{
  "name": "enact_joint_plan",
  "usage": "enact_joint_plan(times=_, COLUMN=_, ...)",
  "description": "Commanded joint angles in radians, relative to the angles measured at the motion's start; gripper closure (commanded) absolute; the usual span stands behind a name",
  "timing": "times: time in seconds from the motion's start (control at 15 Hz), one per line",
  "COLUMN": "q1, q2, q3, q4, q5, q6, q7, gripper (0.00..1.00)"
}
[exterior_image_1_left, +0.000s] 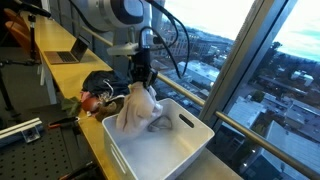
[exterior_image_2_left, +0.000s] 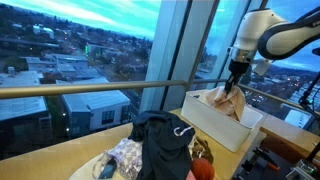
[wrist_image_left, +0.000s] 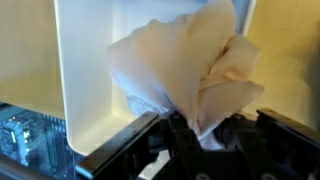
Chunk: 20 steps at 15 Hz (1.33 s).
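The beige cloth (exterior_image_2_left: 228, 100) droops into the bin, so next my gripper rises clear of the bin's rim, then crosses over the pile's dark garment (exterior_image_2_left: 163, 138) and releases.
My gripper (exterior_image_1_left: 146, 80) hangs over a white plastic bin (exterior_image_1_left: 190, 145) and is shut on a beige cloth (exterior_image_1_left: 138, 112). The cloth droops from the jaws down into the bin, partly bunched. In the wrist view the beige cloth (wrist_image_left: 185, 65) spreads out from between the black fingers (wrist_image_left: 170, 135), over the bin's white floor (wrist_image_left: 90, 70). In an exterior view the gripper (exterior_image_2_left: 235, 82) holds the cloth (exterior_image_2_left: 228, 100) just above the bin (exterior_image_2_left: 215, 122).
A pile of clothes lies on the wooden table next to the bin: a dark garment (exterior_image_2_left: 160, 145), a patterned cloth (exterior_image_2_left: 125, 158) and something red (exterior_image_2_left: 203, 170). A window railing (exterior_image_2_left: 90, 90) runs behind. A laptop (exterior_image_1_left: 65, 55) sits further along the bench.
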Motion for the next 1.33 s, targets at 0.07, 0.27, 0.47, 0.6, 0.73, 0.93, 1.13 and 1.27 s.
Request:
enact_joint_plan(times=0.07, q1=0.083, q2=-0.065, q3=0.136, q4=0.097, q5=-0.080, q6=-0.147, q7=0.066, gripper=0.94)
enact_joint_plan(times=0.27, q1=0.150, q2=-0.023, q3=0.232, q4=0.228, q5=-0.103, q6=-0.265, q7=0.092, gripper=0.94)
enact_joint_plan(times=0.47, q1=0.221, q2=0.067, q3=0.307, q4=0.381, q5=-0.121, q6=-0.370, q7=0.111, gripper=0.94)
enact_joint_plan(times=0.6, q1=0.263, q2=0.142, q3=0.330, q4=0.463, q5=-0.144, q6=-0.401, q7=0.113, gripper=0.94)
enact_joint_plan(times=0.73, q1=0.293, q2=0.204, q3=0.330, q4=0.518, q5=-0.144, q6=-0.407, q7=0.093, gripper=0.94)
enact_joint_plan(times=0.93, q1=0.308, q2=0.277, q3=0.310, q4=0.548, q5=-0.112, q6=-0.382, q7=0.071, gripper=0.49)
enact_joint_plan(times=1.13, q1=0.298, q2=0.318, q3=0.295, q4=0.546, q5=-0.075, q6=-0.365, q7=0.055, gripper=0.29)
enact_joint_plan(times=1.27, q1=0.294, q2=0.335, q3=0.287, q4=0.540, q5=-0.049, q6=-0.359, q7=0.049, gripper=0.14)
